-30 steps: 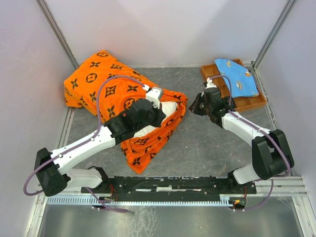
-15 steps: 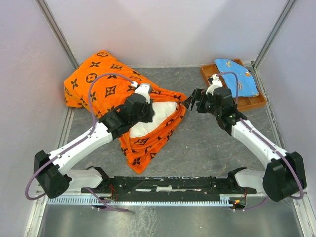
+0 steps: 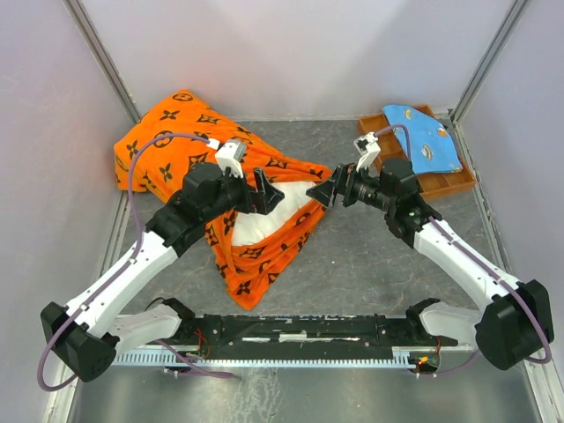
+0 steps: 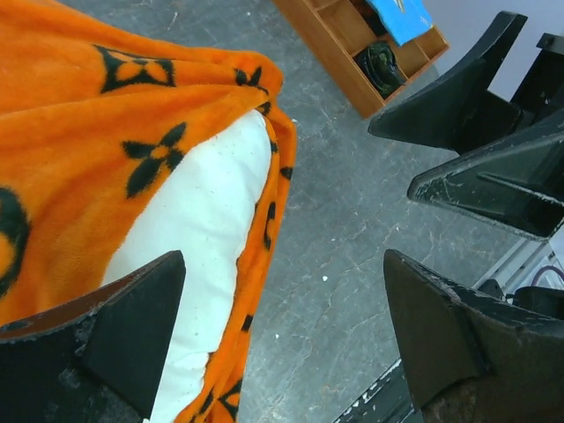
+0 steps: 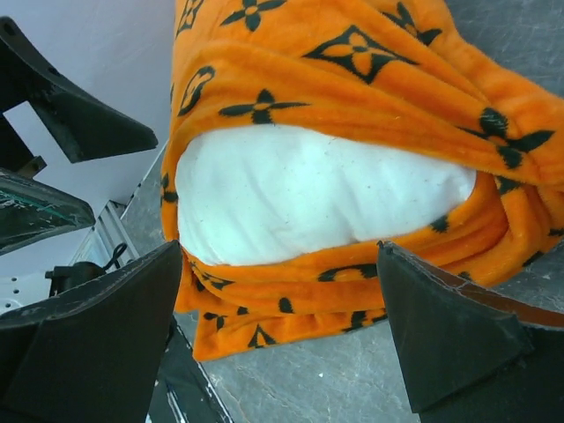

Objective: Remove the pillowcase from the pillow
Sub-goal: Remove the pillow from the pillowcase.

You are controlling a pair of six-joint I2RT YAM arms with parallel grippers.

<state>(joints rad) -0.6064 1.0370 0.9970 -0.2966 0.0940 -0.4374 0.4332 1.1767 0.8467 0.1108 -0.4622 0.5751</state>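
I need to turn my left gripper next and lower its open fingers onto the pillow's exposed white part beside the pillowcase's orange rim [image 3: 258, 225] [image 4: 163, 220], because the white pillow bulges bare out of the pillowcase's opening.
The orange pillowcase [image 3: 176, 141] with black motifs lies bunched from the back left to the table's middle, its mouth facing right. The white pillow [image 3: 280, 210] bulges out of that mouth. My left gripper [image 3: 264, 192] hovers open over the pillow's exposed end, holding nothing. My right gripper [image 3: 328, 192] faces it from the right, also open and empty, just off the pillowcase's edge. The left wrist view has pillow [image 4: 203, 229] and pillowcase [image 4: 97, 132] left of my open left gripper [image 4: 282, 326]. In the right wrist view the pillow [image 5: 308, 194] sits wrapped in pillowcase [image 5: 352, 62] beyond my open right gripper [image 5: 278, 326].
A wooden tray [image 3: 443, 184] at the back right holds a light-blue patterned cloth [image 3: 423, 137]. Pale walls close in the left, back and right sides. A black rail [image 3: 300, 330] with the arm bases runs along the near edge.
Both grippers have gone from shut to open. The left arm drew back leftward, uncovering the pillow's end. The right gripper moved left toward the pillowcase's mouth.
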